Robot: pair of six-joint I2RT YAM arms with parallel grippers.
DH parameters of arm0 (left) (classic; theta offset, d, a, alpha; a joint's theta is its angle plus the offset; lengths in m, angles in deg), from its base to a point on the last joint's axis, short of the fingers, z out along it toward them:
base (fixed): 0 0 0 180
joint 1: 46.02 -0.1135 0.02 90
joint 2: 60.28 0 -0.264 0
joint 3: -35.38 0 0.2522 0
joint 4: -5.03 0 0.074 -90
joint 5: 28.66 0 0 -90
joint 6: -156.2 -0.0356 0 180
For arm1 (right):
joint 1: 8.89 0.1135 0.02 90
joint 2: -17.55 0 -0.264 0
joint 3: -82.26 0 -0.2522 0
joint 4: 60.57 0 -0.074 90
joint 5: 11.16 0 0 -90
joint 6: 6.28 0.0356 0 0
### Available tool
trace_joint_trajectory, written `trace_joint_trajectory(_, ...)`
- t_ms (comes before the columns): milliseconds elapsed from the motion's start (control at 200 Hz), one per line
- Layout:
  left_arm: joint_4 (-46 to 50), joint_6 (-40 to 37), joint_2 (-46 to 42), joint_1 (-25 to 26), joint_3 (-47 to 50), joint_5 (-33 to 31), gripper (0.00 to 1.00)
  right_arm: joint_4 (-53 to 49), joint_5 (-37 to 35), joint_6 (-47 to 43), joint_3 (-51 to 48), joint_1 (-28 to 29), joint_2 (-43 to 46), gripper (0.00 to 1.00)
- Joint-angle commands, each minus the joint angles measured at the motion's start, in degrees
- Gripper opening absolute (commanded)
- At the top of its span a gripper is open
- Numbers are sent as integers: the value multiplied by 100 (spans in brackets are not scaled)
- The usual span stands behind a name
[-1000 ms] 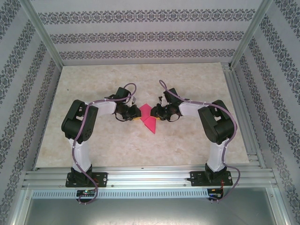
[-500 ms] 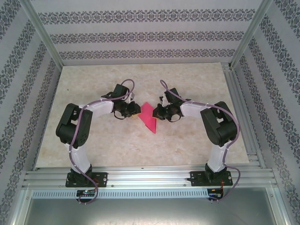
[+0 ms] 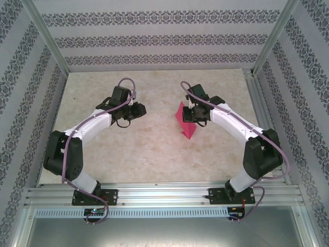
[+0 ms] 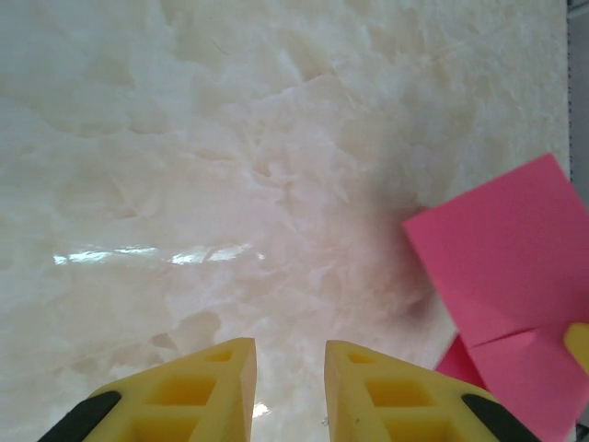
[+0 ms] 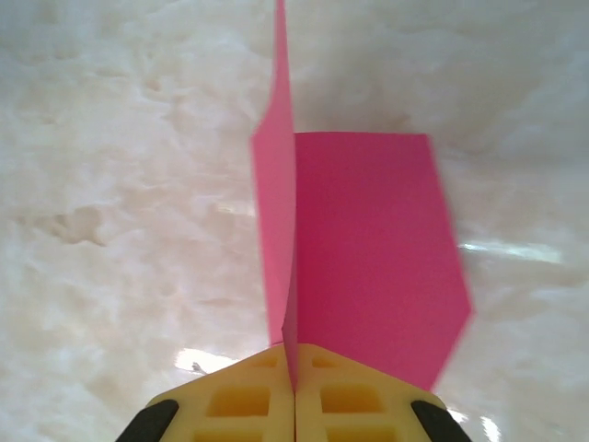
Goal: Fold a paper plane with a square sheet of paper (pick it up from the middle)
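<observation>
The right gripper moves the pinched paper back and toward the tabletop near the table's middle next, then releases the crease, since that spot lies bare.
The pink sheet of paper [image 3: 185,122] is folded along a centre crease into a pointed, paper plane-like shape. My right gripper [image 3: 193,115] is shut on it, right of the table's middle. In the right wrist view the crease is pinched between the closed fingertips of the right gripper [image 5: 294,354], and the paper [image 5: 373,258] stands on edge with one flap spread to the right. My left gripper [image 3: 142,109] is apart from it, to the left. It is open [image 4: 290,354] with only table between its fingers. The paper [image 4: 506,244] lies at that view's right edge.
The beige marble-patterned tabletop [image 3: 154,154] is fenced by aluminium rails [image 3: 262,118] on the right and patterned walls behind and at the sides. Both arm bases sit on the near rail [image 3: 164,194].
The left gripper has let go of the paper and drawn back to the left. The right gripper has shut on the paper and carried it to the right and a little further back.
</observation>
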Motion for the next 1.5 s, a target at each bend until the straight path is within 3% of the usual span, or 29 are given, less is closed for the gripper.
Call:
trace_joint_trajectory(0, 38, 128, -279, -122, 201, -246, 28, -882, -1414, -339, 306, 278, 278, 7)
trace_joint_trajectory(190, -80, 262, -579, -399, 520, -404, 28, -1350, -2133, -288, 779, 1044, -391, 8)
trace_joint_trajectory(400, -115, 293, -815, -781, 714, -153, 28, -885, -1966, -109, 1109, 1916, -1172, 7)
trace_joint_trajectory(490, -96, 307, -902, -825, 788, -232, 28, -1265, -2425, -285, 1650, 2457, -1874, 7)
trace_joint_trajectory(599, -59, 366, -1004, -1069, 944, -330, 27, -1382, -2397, -292, 2021, 2865, -2465, 11)
trace_joint_trajectory(714, -259, 514, -1077, -1555, 1154, 54, 27, -1192, -2440, -431, 2218, 3180, -2684, 16)
trace_joint_trajectory(859, -345, 539, -1165, -1989, 1308, 300, 27, -1304, -2577, -449, 2579, 3312, -2915, 11)
trace_joint_trajectory(1134, -279, 418, -1264, -2216, 1333, 445, 28, -1251, -1909, -401, 2864, 3508, -3176, 25)
trace_joint_trajectory(1364, -184, 215, -1214, -2216, 1261, 804, 30, -340, -273, -226, 2480, 3489, -2267, 34)
trace_joint_trajectory(1494, -33, 42, -1263, -2208, 1277, 926, 31, 714, 257, 383, 1409, 3191, -1373, 36)
